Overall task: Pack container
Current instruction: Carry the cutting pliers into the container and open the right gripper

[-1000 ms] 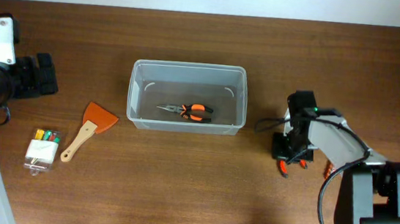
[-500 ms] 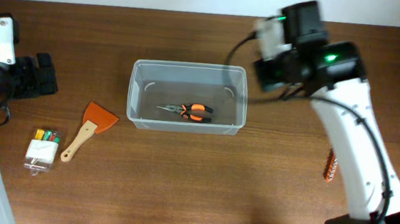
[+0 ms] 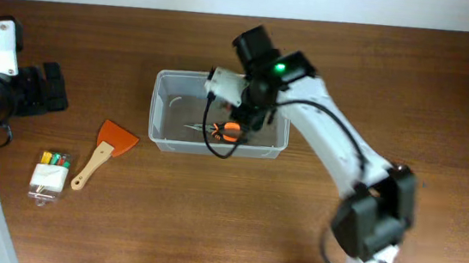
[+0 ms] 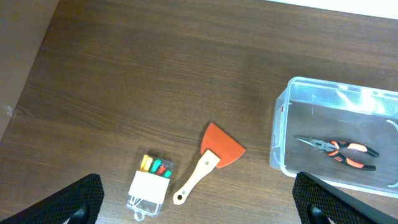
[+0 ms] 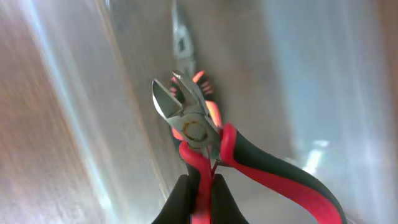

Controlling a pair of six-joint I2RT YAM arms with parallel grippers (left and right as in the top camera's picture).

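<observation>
The red-and-black cutters go down from my right gripper onto the orange-handled pliers next for release, since they already hang nose-down inside the container's sides.
The clear plastic container stands at mid-table and shows in the left wrist view. Orange-handled long-nose pliers lie inside it. My right gripper hangs over the container's middle. In the right wrist view it is shut on one handle of red-and-black cutters, held nose-down above the container floor, with the long-nose pliers blurred beneath. My left gripper is wide open and empty at the far left; its fingertips frame the left wrist view.
An orange scraper with a wooden handle lies left of the container. A small white box of coloured markers lies further left near the front. The right arm stretches from the front right across to the container.
My right arm has swung from the table's right side up and over to the container, carrying the red-and-black cutters. The left arm has not moved.
</observation>
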